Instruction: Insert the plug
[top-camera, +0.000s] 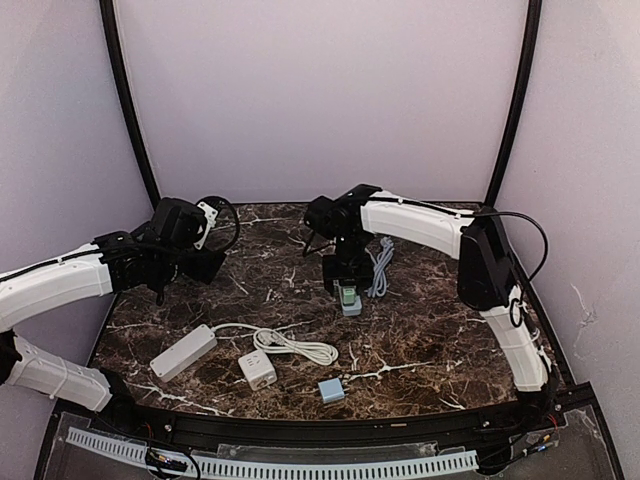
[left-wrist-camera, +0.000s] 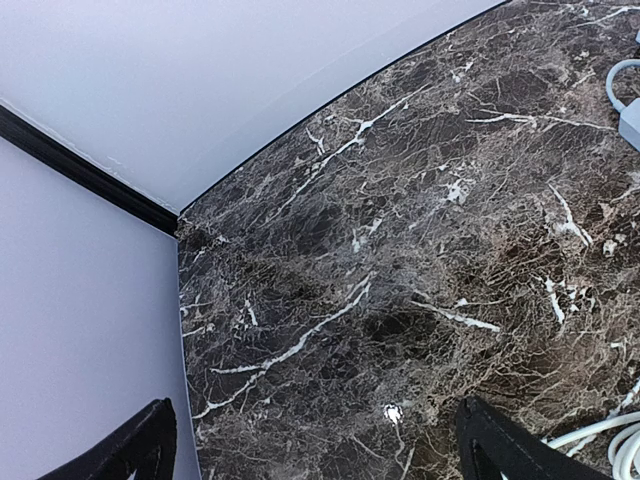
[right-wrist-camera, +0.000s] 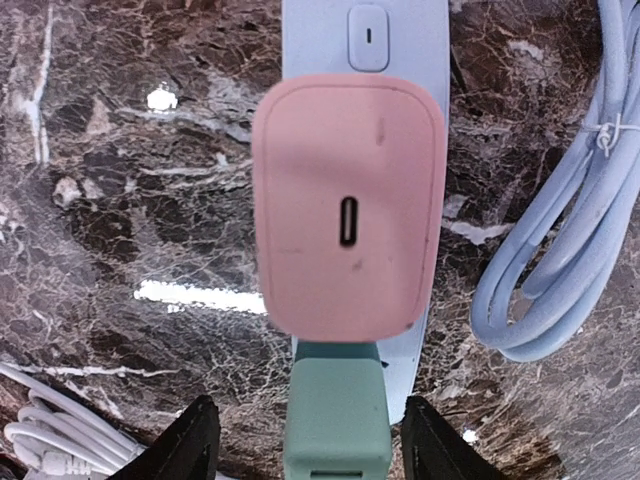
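Observation:
Next, my left gripper lowers its open fingers around the looped white cable's middle, since that lies below the gripper and to its right in the top view.
In the right wrist view a pink plug (right-wrist-camera: 345, 205) sits pushed into a pale blue power strip (right-wrist-camera: 365, 30), just below the strip's switch. A green plug (right-wrist-camera: 335, 420) sits in the same strip right below the pink one. My right gripper (right-wrist-camera: 310, 455) hangs over the green plug, open, its fingers (right-wrist-camera: 185, 445) standing off the plug on both sides. From above, the right gripper (top-camera: 347, 285) covers most of the strip (top-camera: 352, 306), and only the green plug (top-camera: 347, 294) and the strip's near end show. My left gripper (top-camera: 208, 264) hovers open over bare marble at the left, holding nothing.
The strip's pale blue cable (top-camera: 380, 266) lies coiled to its right. Nearer the front lie a white power strip (top-camera: 183, 352), its looped white cable (top-camera: 295, 345), a white cube plug (top-camera: 258, 368) and a small blue plug (top-camera: 331, 390). Flat walls bound the marble table (top-camera: 430, 330).

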